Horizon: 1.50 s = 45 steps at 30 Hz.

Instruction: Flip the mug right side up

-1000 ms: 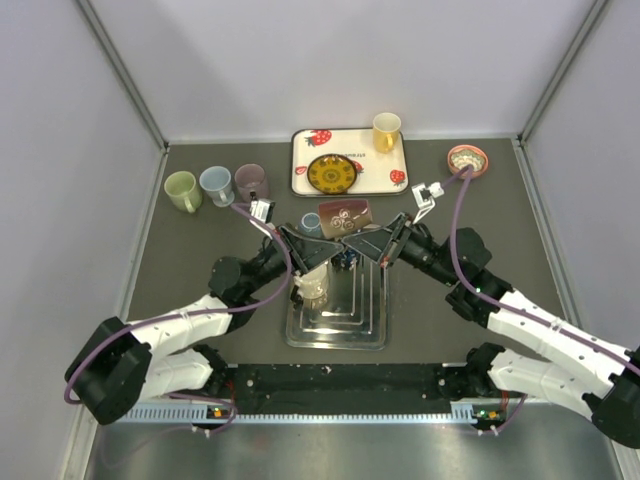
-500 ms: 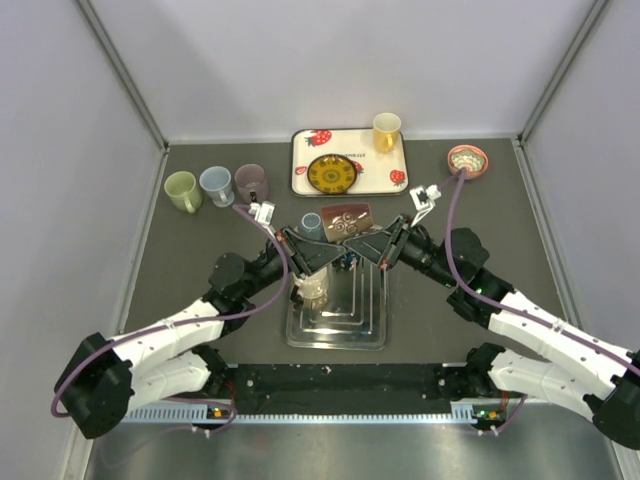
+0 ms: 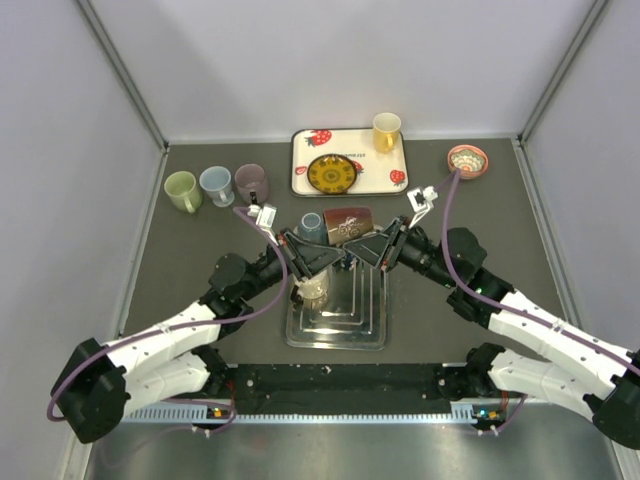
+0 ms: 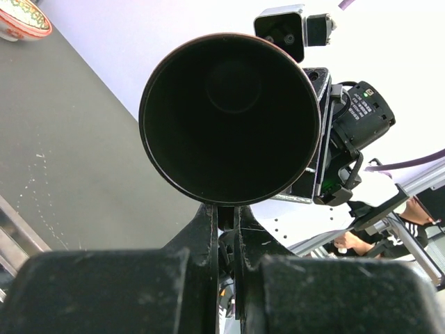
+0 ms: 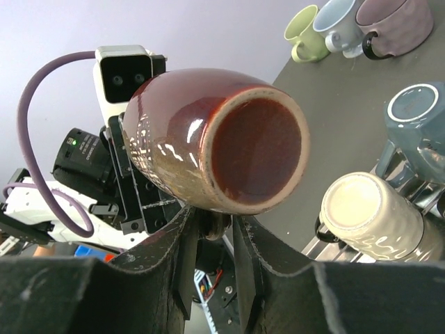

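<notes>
My left gripper is higher than the tabletop [image 3: 173, 228] beside the green mug, and that spot is to the left in the top view. It needs to go down toward the green mug and tilt downward to release.
The brown glazed mug [image 3: 347, 222] hangs on its side in the air above the drying rack, between my two grippers. In the left wrist view its dark open mouth [image 4: 229, 118] faces the camera. In the right wrist view its base [image 5: 257, 142] faces the camera. My left gripper [image 3: 328, 246] comes from the left, and its fingers [image 4: 226, 212] are nearly closed under the mug's rim, on its handle. My right gripper [image 3: 358, 243] comes from the right, with its fingers [image 5: 215, 223] starting to open around the handle below the mug's base.
A metal drying rack [image 3: 340, 325] lies below, holding an upturned cream mug [image 3: 313, 290] and a blue mug [image 3: 311, 225]. Green, blue and purple mugs [image 3: 216, 185] stand at the left. A tray [image 3: 300, 182] with a plate and a yellow mug [image 3: 386, 131] is behind. A bowl [image 3: 467, 159] is at the right.
The mug and both grippers have moved slightly down, and the mug has turned a little. My left gripper now holds it, while my right gripper is opening to let go.
</notes>
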### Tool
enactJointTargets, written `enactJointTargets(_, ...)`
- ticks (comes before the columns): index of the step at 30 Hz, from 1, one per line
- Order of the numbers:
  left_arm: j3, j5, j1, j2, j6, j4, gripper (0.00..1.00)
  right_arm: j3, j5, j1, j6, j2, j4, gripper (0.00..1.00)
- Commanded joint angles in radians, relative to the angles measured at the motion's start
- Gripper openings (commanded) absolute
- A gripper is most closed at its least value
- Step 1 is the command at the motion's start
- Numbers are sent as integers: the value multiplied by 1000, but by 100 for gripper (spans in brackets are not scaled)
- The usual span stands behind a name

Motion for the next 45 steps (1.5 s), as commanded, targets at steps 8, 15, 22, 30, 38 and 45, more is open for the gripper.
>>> enactJointTargets(8,-8,-64,-1,-52,43,44,0,46,-51,27,-10,-24,4,28)
enactJointTargets(15,-20,-87,-1,-106,85,-23,0,35,-51,32,-19,-39,-20,29)
enactJointTargets(22,-25,-105,0,-152,120,-86,0,29,-63,49,-25,-36,-37,29)
enactJointTargets(30,-31,-235,5,-264,227,-225,0,21,-42,57,-59,-87,-108,28)
enactJointTargets(38,102,-519,22,-400,454,-664,0,6,21,57,-114,-192,-256,28)
enactJointTargets(45,265,-709,89,-350,588,-1043,0,8,83,57,-177,-235,-368,27)
